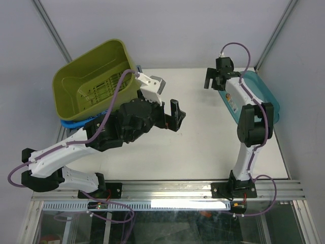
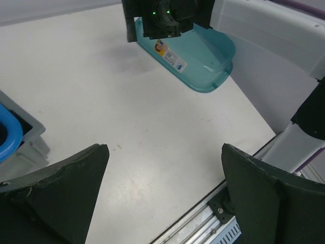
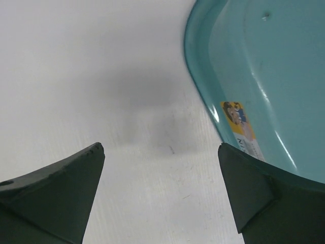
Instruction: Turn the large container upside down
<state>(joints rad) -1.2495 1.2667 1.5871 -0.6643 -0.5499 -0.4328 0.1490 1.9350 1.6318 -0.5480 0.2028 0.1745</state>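
Observation:
The green tub's uncovered rim (image 1: 130,57) is outward of my left gripper and to its left in the top view, so I should swing the open fingers there, one on each side of the rim.
A grey crate corner (image 2: 28,133) shows at the left edge of the left wrist view, with a bright blue tub rim (image 2: 7,133) against it. In the top view the crate is hidden under the lime-green tub (image 1: 96,81) and my left arm; only the blue rim (image 1: 75,123) peeks out. The green tub sits tilted on that stack at the back left. My left gripper (image 1: 179,115) is open and empty above the table's middle, to the right of the stack (image 2: 165,152). My right gripper (image 1: 215,80) is open and empty at the back right (image 3: 161,150).
A teal tub (image 1: 265,96) lies at the table's right edge, partly under my right arm, and shows in both wrist views (image 2: 203,56) (image 3: 264,76). The white table (image 1: 167,152) ends at a metal rail (image 1: 172,189) at the front. Enclosure walls stand behind.

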